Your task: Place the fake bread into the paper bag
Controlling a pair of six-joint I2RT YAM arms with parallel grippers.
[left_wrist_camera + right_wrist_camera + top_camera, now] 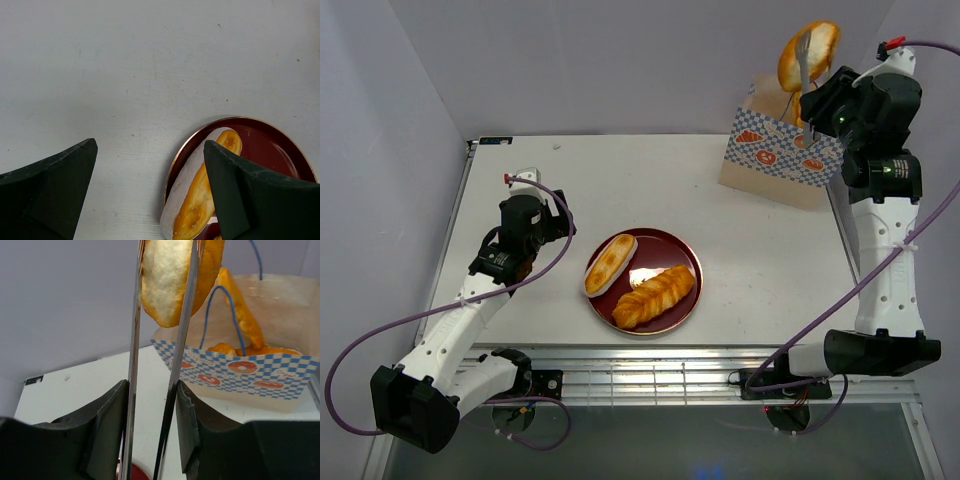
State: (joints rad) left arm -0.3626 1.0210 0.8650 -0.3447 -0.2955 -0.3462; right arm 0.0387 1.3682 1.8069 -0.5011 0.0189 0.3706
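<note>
My right gripper should next come down toward the right in the wrist view, over the bag's opening (792, 104), to let the tongs spread and release the bun, because the bun (810, 48) is high above it.
My right gripper (815, 105) is shut on the metal tongs (805, 72), which pinch a round golden bun (810, 48) in the air above the open paper bag (775, 155) at the back right. In the right wrist view the gripper (151, 390) squeezes the tong arms (134, 340), the bun (170, 275) is at the top, and the bag (240, 375) holds several orange pastries (242, 320). An oval roll (610, 263) and a braided loaf (655, 295) lie on the dark red plate (690, 262). My left gripper (552, 218) is open and empty, left of the plate.
In the left wrist view the open gripper (150, 145) hovers over bare white table, with the oval roll (197, 200) and the plate rim (272, 134) at lower right. The bag stands close to the table's right edge, next to the right arm.
</note>
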